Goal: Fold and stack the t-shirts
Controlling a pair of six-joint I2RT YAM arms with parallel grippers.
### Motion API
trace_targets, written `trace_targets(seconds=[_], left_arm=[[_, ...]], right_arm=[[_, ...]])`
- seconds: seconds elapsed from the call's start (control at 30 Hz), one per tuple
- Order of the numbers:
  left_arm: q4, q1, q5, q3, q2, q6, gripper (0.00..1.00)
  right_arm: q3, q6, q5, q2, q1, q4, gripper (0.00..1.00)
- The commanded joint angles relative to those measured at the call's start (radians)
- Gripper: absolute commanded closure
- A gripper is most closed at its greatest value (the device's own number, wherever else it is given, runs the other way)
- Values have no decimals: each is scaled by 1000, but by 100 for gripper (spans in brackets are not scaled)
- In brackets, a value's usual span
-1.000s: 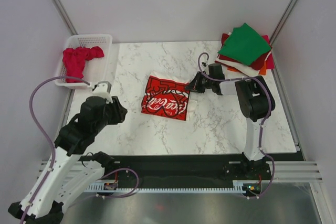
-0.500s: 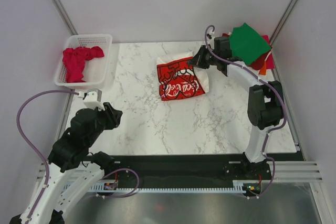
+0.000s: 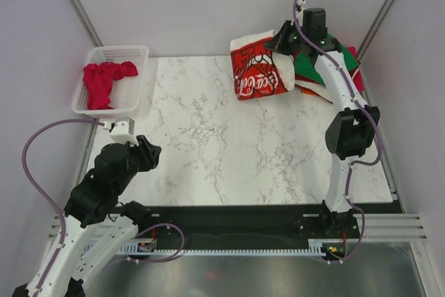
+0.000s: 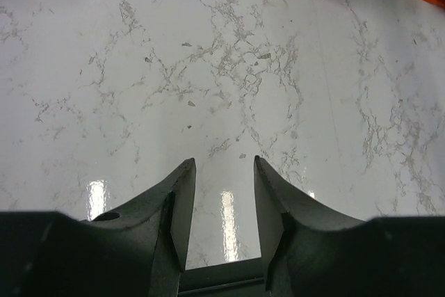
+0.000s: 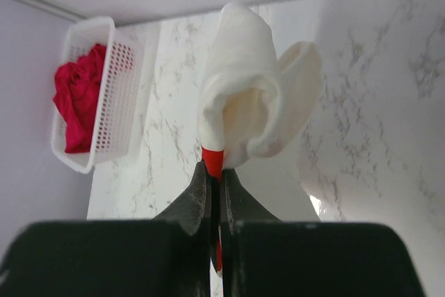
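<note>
I need to move my right gripper to the right in the top view and down to release the t-shirt, because the stack's green top (image 3: 306, 68) is below on that side.
My right gripper (image 3: 280, 45) is shut on the folded cream-white Coca-Cola t-shirt (image 3: 259, 67) and holds it in the air at the back of the table, just left of the stack. In the right wrist view the gripper (image 5: 217, 170) pinches the shirt's red and cream edge (image 5: 240, 95). The stack of folded t-shirts (image 3: 334, 74) lies at the back right corner, green one on top, mostly behind my right arm. A crumpled red t-shirt (image 3: 104, 80) lies in the basket. My left gripper (image 4: 222, 168) is open and empty over bare marble near the front left (image 3: 142, 152).
The white lattice basket (image 3: 128, 53) stands at the back left corner; it also shows in the right wrist view (image 5: 115, 95). The marble table (image 3: 229, 144) is bounded by pale walls at the back and both sides.
My right gripper has lifted the folded Coca-Cola shirt off the middle of the table and carried it back and right, up to the stack. My left arm drew back toward the front left.
</note>
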Motion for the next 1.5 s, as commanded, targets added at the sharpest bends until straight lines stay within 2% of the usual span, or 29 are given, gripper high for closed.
trace_targets(seconds=[0.0,0.03,0.1,0.27,0.37,0.4,0.47,0.57,0.6,0.63,0.7,0.93,1.1,1.17,1.33,1.43,1.47], left_arm=[[39,1,-34,-6,15,-24,53],[38,1,-34,-7,21,-24,53],[39,3,-36,-7,29,-23,53],[38,3,-37,-7,26,-26,53],[38,3,-33,-7,26,-24,53],[39,4,-31,-7,35,-21,53],[38,4,-28,-6,43,-20,53],[39,4,-30,-7,44,-20,53],[39,4,-31,-7,40,-23,53],[38,4,-33,-7,37,-23,53],[38,4,-33,-7,32,-23,53],[38,4,-36,-9,29,-24,52],[39,4,-34,-10,32,-24,52],[38,6,-33,-10,32,-24,52],[39,6,-34,-10,29,-23,52],[39,6,-36,-10,34,-26,52],[38,6,-37,-12,37,-28,52]], right_arm=[[277,40,-49,63,-135,-81,100],[334,85,-108,88,-160,-90,100],[410,141,-178,146,-290,-67,100],[272,241,-223,220,-493,45,100],[261,281,-242,360,-569,75,100],[267,304,-259,440,-592,81,94],[258,314,-264,497,-611,83,92],[191,281,-217,510,-625,78,55],[166,264,-157,466,-626,78,33],[119,233,-114,438,-629,77,25],[80,210,-53,357,-639,71,15],[-139,140,167,70,-703,58,11],[-227,83,221,-149,-697,48,2],[-250,63,216,-196,-682,48,2],[-328,9,144,-329,-582,42,2],[-478,-104,173,-467,-424,120,2],[-518,-135,184,-537,-330,155,2]])
